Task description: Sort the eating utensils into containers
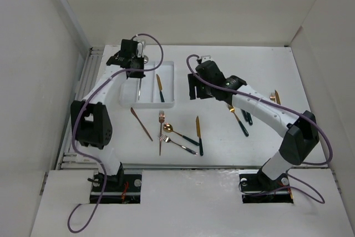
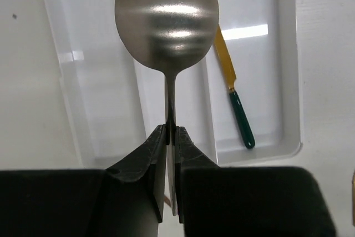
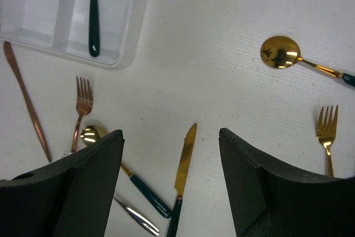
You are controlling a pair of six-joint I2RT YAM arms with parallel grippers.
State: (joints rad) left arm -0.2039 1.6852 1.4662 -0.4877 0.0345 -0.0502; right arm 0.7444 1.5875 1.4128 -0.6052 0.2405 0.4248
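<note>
The silver spoon will go down and slightly outward in my left gripper next, between the dividers of the tray's empty middle section [image 1: 146,86] [image 2: 178,90], and then I will release it.
My left gripper [image 1: 136,71] [image 2: 171,129] is shut on the neck of a silver spoon [image 2: 166,18] and holds it above the white three-compartment tray [image 1: 168,101] [image 2: 289,81], over its middle part. A gold knife with a green handle [image 1: 160,88] [image 2: 233,90] lies in the tray's right compartment. My right gripper [image 1: 192,87] [image 3: 171,132] is open and empty above the table, right of the tray. Below it lies another gold knife with a green handle [image 3: 183,166] [image 1: 198,135].
Loose on the table in front of the tray: a rose-gold knife [image 1: 141,123], a rose-gold fork [image 1: 161,129], a gold spoon with a green handle [image 1: 180,133] and a silver-handled piece [image 1: 181,145]. More gold utensils [image 1: 239,117] lie at the right. White walls surround the table.
</note>
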